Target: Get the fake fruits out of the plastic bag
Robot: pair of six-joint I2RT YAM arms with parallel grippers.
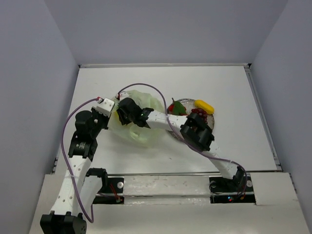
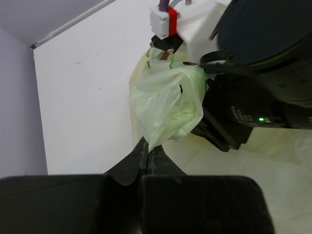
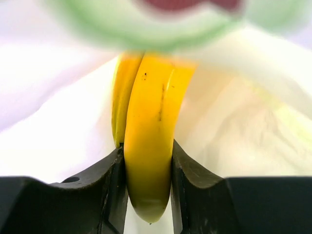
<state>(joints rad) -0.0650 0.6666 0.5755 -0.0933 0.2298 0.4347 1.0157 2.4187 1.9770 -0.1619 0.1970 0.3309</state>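
Note:
The grey plate holding fruits lies right of my right gripper in the top view. Next, I should lift clear of the bag [image 1: 141,105], cross over, lower and release there.
The pale yellow-green plastic bag [image 1: 141,105] lies left of the table's middle. My left gripper [image 1: 109,115] is shut on a pinched fold of the bag [image 2: 165,102] at its left edge, the film held between the fingertips [image 2: 147,144]. My right gripper [image 1: 127,111] reaches into the bag's mouth. In the right wrist view its jaws [image 3: 146,156] press both sides of a yellow banana-shaped fake fruit [image 3: 151,112], with bag film [image 3: 234,136] all round. A red and green fruit [image 1: 176,107], a yellow piece [image 1: 204,105] and dark grapes [image 1: 199,113] lie outside the bag.
A round grey plate [image 1: 212,122] carries the loose fruits, right of the bag and partly under my right forearm [image 1: 195,131]. The right wrist's black body [image 2: 243,107] fills the bag opening in the left wrist view. White walls enclose the table.

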